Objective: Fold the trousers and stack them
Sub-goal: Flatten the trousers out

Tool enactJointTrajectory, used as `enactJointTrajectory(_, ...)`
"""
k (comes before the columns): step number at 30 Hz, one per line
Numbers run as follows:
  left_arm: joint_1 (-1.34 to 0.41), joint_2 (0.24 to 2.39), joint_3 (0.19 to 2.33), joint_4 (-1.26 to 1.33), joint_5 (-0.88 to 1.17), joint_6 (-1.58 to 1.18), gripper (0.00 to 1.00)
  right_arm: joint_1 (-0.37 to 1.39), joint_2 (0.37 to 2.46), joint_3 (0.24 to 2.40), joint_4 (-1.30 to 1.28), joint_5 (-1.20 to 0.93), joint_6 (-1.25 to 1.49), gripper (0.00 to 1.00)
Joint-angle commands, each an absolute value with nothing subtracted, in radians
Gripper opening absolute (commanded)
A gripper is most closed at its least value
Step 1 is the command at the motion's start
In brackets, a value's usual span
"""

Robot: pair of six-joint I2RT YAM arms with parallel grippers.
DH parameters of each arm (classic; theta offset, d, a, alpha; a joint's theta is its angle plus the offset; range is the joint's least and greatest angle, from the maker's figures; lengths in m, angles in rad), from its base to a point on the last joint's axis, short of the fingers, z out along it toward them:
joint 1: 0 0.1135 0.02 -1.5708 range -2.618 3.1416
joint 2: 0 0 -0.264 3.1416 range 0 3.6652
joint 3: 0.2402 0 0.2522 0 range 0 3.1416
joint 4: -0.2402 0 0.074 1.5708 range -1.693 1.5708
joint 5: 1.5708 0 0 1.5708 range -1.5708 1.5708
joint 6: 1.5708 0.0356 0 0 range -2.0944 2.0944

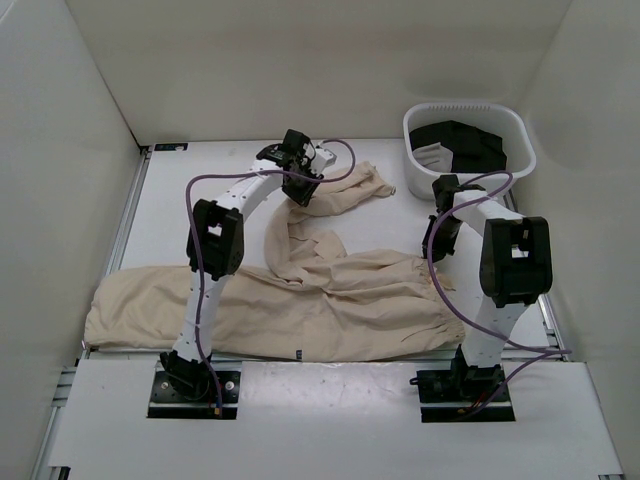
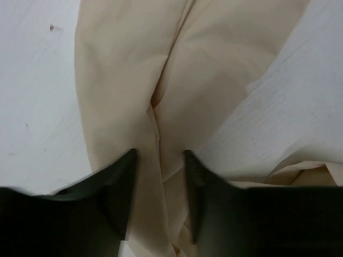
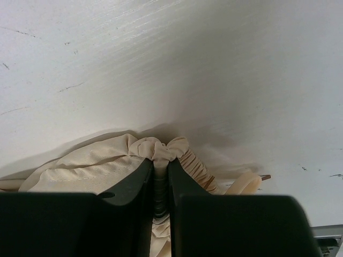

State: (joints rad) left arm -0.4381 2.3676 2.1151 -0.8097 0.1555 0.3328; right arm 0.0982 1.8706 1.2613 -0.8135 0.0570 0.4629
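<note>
The bare tabletop lies to my right gripper's right in the top view, so this gripper will pull the trousers' waistband sideways over there and release it.
The beige trousers (image 1: 330,300) lie spread over the white table. One leg runs left along the near edge. The other leg twists up to the far centre. My left gripper (image 1: 300,186) hovers over the bend in that far leg. In the left wrist view it (image 2: 159,155) stands open, with a fold of the trousers (image 2: 128,69) running loose between its fingers. My right gripper (image 1: 433,250) is at the right end of the garment. In the right wrist view it (image 3: 161,160) is shut on the gathered elastic waistband of the trousers (image 3: 96,166), low over the table.
A white basket (image 1: 465,107) stands at the far right and holds black clothing (image 1: 470,145) with a white patch. White walls close in the table on the left, back and right. The trousers' left leg end (image 1: 100,320) reaches near the table's left rail.
</note>
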Motion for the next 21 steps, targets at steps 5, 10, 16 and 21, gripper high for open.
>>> enactJointTrajectory(5, -0.422, 2.324, 2.118, -0.841, 0.137, 0.334, 0.33, 0.094, 1.824, 1.256, -0.828, 0.080, 0.460, 0.00)
enactJointTrajectory(10, -0.422, 2.293, 2.108, -0.841, 0.089, 0.334, 0.56, 0.094, 1.804, 1.247, -0.828, 0.080, 0.451, 0.00)
enactJointTrajectory(16, -0.422, 2.335, 2.051, -0.850, 0.014, 0.344, 0.47, 0.094, 1.795, 1.247, -0.828, 0.080, 0.451, 0.00)
enactJointTrajectory(21, -0.388, 2.323, 2.042, -0.850, -0.015, 0.334, 0.14, 0.094, 1.784, 1.247, -0.828, 0.094, 0.451, 0.00)
